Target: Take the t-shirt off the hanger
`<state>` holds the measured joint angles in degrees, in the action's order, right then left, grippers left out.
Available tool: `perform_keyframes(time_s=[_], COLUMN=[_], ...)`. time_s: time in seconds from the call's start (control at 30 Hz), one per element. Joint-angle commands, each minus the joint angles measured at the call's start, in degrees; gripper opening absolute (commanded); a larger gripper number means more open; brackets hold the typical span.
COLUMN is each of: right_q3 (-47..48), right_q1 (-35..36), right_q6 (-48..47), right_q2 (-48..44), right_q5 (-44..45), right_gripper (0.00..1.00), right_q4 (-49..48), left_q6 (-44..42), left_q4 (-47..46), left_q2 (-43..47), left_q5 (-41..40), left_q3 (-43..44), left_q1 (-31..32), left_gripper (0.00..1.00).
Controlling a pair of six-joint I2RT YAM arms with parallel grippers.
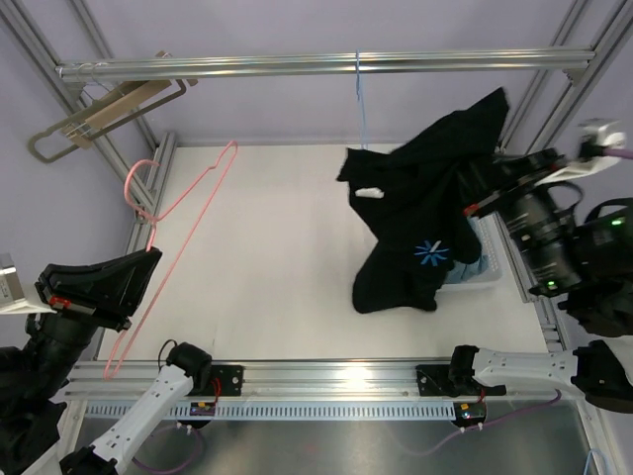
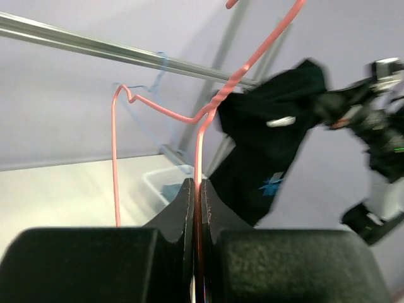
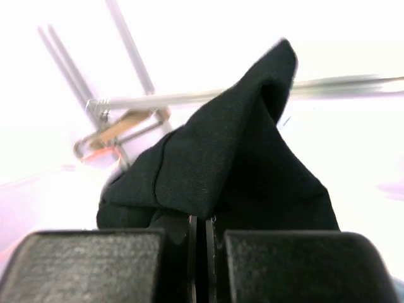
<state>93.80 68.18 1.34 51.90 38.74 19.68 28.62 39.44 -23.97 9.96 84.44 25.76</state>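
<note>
My right gripper comes down over the pale bin (image 1: 475, 267) below it next and releases the black t-shirt (image 1: 415, 218) inside, since the pink hanger is already bare.
The black t-shirt (image 1: 415, 218) with a blue mark hangs bunched from my right gripper (image 1: 477, 195), which is shut on a fold of it above the table's right side. In the right wrist view the cloth (image 3: 221, 164) rises from the shut right gripper (image 3: 201, 221). My left gripper (image 1: 148, 255) is shut on the thin pink wire hanger (image 1: 188, 193) at the far left. The hanger is bare and well apart from the shirt. In the left wrist view the left gripper (image 2: 197, 189) pinches the hanger's wire (image 2: 218, 104), with the shirt (image 2: 265, 145) far behind.
A metal rail (image 1: 316, 65) spans the back. A wooden hanger (image 1: 109, 111) hangs at its left end and a blue wire hook (image 1: 361, 99) hangs near its middle. A pale bin (image 1: 480, 269) sits under the shirt at the right. Frame posts stand at the corners.
</note>
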Motion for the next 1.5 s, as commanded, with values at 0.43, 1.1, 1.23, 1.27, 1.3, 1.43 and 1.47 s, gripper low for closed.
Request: perform_keyframes(time_s=[0.43, 1.1, 1.23, 1.27, 1.3, 1.43, 1.47], right_q3=[37.76, 20.44, -5.78, -13.04, -16.25, -33.21, -39.94], right_q1=[-15.68, -45.50, -47.61, -47.96, -47.97, -47.88, -47.88], right_q6=[-28.45, -15.15, -6.56, -5.05, -3.12, 15.94, 19.28], right_q2=[23.24, 23.46, 11.75, 8.25, 6.65, 0.67, -0.56], right_q5=[9.27, -0.95, 1.68, 2.38, 2.48, -2.52, -5.23], right_gripper=[0.00, 0.00, 0.00, 0.00, 0.00, 0.00, 0.00], right_q4=[-1.51, -8.80, -14.23, -14.15, -12.75, -8.79, -8.35], left_q6=[-4.54, -5.07, -5.33, -5.33, -5.33, -4.54, -4.28], left_q4=[-3.41, -6.83, -6.83, -6.92, -6.92, -8.06, -8.32], left_q2=[0.15, 1.64, 0.77, 0.50, 0.15, -0.99, -1.26], left_q5=[-3.80, -4.50, -4.07, -3.89, -3.63, -4.33, -4.24], left_q3=[-11.13, -18.61, -18.70, -18.70, -18.70, -18.96, -18.88], left_q1=[-0.09, -0.09, -0.09, -0.01, -0.01, -0.09, -0.09], left_gripper=[0.00, 0.00, 0.00, 0.00, 0.00, 0.00, 0.00])
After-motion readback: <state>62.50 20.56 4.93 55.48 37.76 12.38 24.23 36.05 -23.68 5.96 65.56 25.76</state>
